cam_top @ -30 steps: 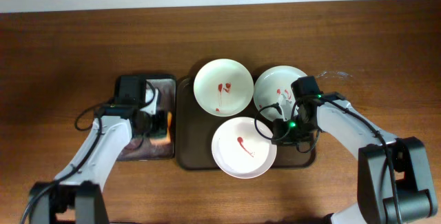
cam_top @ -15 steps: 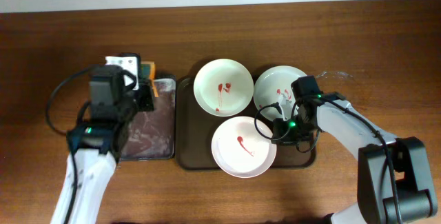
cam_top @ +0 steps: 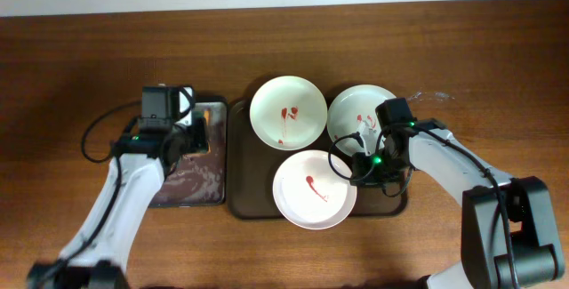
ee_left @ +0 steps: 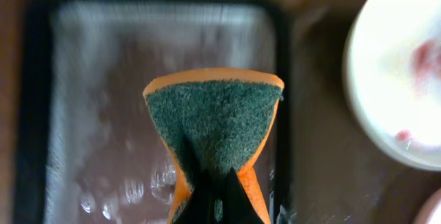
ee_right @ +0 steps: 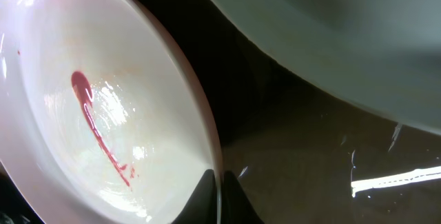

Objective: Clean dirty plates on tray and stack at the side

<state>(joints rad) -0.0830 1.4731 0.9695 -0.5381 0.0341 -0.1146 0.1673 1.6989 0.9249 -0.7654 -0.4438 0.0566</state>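
Next, my left gripper will return over the water after wiping the front plate's red sauce, then lower and release the sponge, since the small black tray [cam_top: 194, 172] [ee_left: 114, 131] lies below it.
Three white plates smeared with red sauce lie on a dark tray [cam_top: 242, 196]: one at the back left [cam_top: 287, 112], one at the back right [cam_top: 354, 111], one at the front [cam_top: 313, 191]. My right gripper [cam_top: 356, 175] is shut on the front plate's right rim, as the right wrist view shows [ee_right: 219, 198], with the plate [ee_right: 103, 114] to the left. My left gripper [ee_left: 215, 198] is shut on an orange sponge with a green scouring face [ee_left: 213, 124]. It holds the sponge above a small black tray of water [ee_left: 89, 114]. From overhead the left gripper [cam_top: 197, 135] is over that tray [cam_top: 191, 187].
The back right plate [ee_right: 331, 31] fills the top right of the right wrist view, above the dark tray floor [ee_right: 310, 162]. The back left plate's edge [ee_left: 400, 79] shows at the right of the left wrist view. Bare wooden table [cam_top: 498, 58] surrounds both trays.
My left arm lifted the sponge off the small tray, swung to the back left, and has come back over the tray's far end. The right arm and plates have not moved.
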